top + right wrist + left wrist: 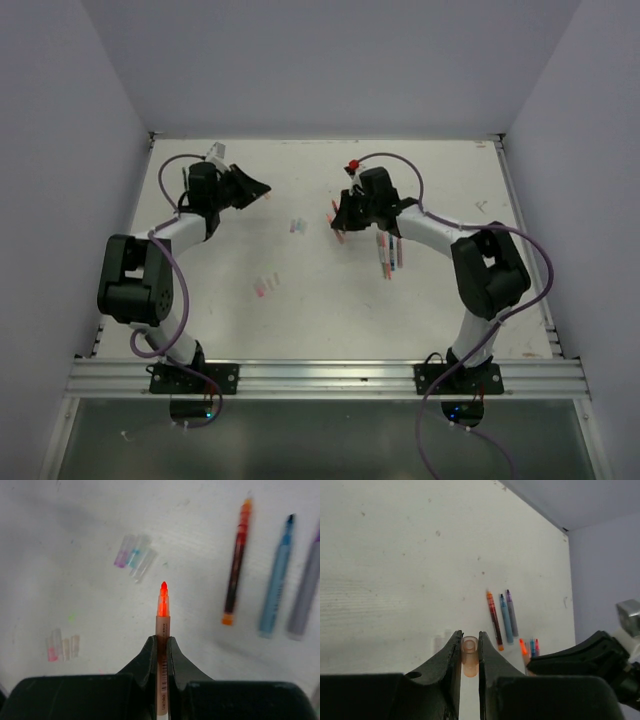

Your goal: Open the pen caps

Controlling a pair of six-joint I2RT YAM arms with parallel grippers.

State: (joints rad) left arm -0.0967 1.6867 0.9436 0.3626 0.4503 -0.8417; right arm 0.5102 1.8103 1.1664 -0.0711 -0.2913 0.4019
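Note:
My right gripper moves past the dark red and blue pens next, then goes down beyond the purple one, since its orange pen (163, 614) is uncapped like that row.
My left gripper (469, 636) is shut on a translucent orange pen cap (470, 656), held above the table; in the top view it (258, 187) is at the back left. My right gripper (162, 639) is shut on an orange pen (163, 614) whose bare tip points away, with no cap on it; in the top view it (340, 222) is at the middle back. The two grippers are apart. Loose clear caps lie in two small clusters, one (134, 557) ahead of the pen tip and one (62, 646) to the left.
Three uncapped pens lie side by side to the right: a dark red one (236, 582), a blue one (277, 592) and a purple one (306, 595). They also show in the left wrist view (506, 617). More pens (390, 252) lie by the right arm. Walls enclose the table.

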